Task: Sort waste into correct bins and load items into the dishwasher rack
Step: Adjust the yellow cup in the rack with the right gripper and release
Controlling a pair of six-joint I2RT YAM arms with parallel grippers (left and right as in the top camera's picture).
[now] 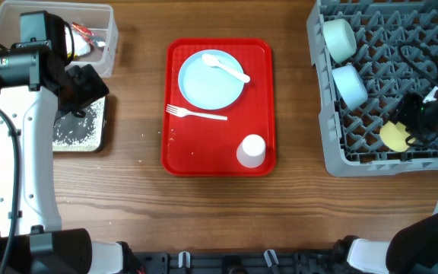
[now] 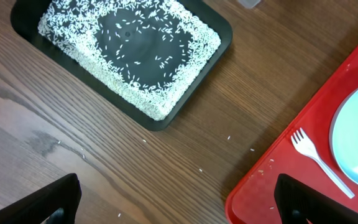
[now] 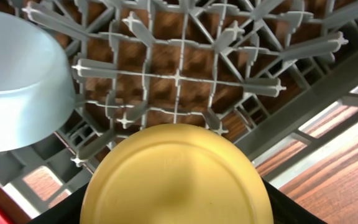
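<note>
I will next move my right gripper to the left in the overhead view, to the rack's empty near corner (image 1: 365, 144) below it, then lower the yellow cup and let go of it.
My left gripper (image 2: 182, 202) is open and empty, above bare wood between the black tray (image 2: 219, 46) full of rice grains (image 2: 129, 56) and the red tray (image 2: 303, 180); in the overhead view it (image 1: 88, 90) is by the black tray (image 1: 101, 144). The clear tub (image 1: 109, 42) holds wrappers (image 1: 82, 34). The light-blue plate (image 1: 211, 84) with the spoon (image 1: 228, 68), the fork (image 1: 196, 114) and the white cup (image 1: 252, 150) sit on the red tray. My right gripper (image 3: 176, 214) is shut on the yellow cup (image 3: 176, 177), over the grey rack (image 1: 341, 164), front right.
Two cups (image 1: 339, 38) (image 1: 350, 85) stand in the rack's left side; one shows in the right wrist view (image 3: 17, 93) beside the tines (image 3: 179, 74). A few loose grains (image 2: 199, 169) lie on the wood near the red tray (image 1: 219, 164).
</note>
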